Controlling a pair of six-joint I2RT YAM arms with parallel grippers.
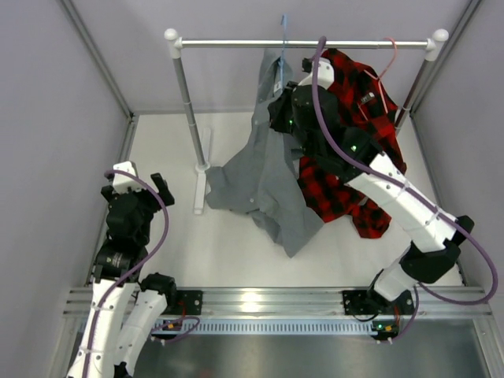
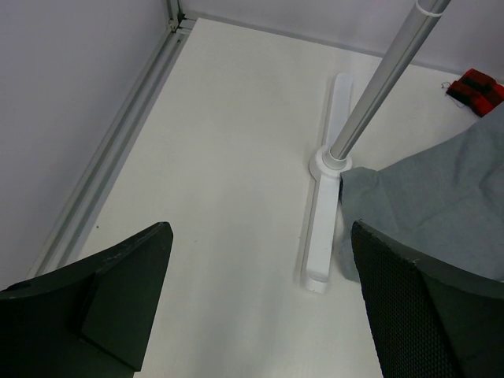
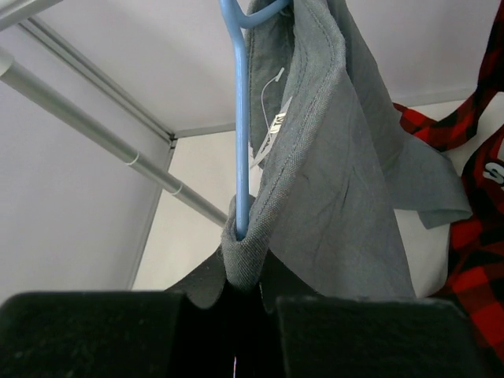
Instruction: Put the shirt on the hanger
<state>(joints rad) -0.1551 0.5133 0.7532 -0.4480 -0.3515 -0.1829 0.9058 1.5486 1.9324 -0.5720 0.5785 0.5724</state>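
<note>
My right gripper shifts along the bar next, away from the plaid shirt, and opens there, since the grey shirt's folded edge already wraps the hanger wire.
The grey shirt (image 1: 264, 169) hangs from the rail and trails onto the table. Its collar edge (image 3: 315, 157) wraps the light-blue wire hanger (image 3: 241, 118), whose hook (image 1: 283, 27) sits over the rail. My right gripper (image 1: 282, 102) is shut on the shirt's folded edge with the hanger wire inside it, seen close in the right wrist view (image 3: 250, 264). My left gripper (image 1: 140, 183) is open and empty at the table's left side, high above the surface (image 2: 260, 260). A corner of the grey shirt (image 2: 441, 197) lies to its right.
A white-and-metal clothes rail (image 1: 303, 44) stands at the back, its left post (image 1: 189, 110) and foot (image 2: 323, 220) near my left gripper. A red-and-black plaid shirt (image 1: 354, 134) on a pink hanger (image 1: 390, 55) hangs under my right arm. Walls close in on both sides.
</note>
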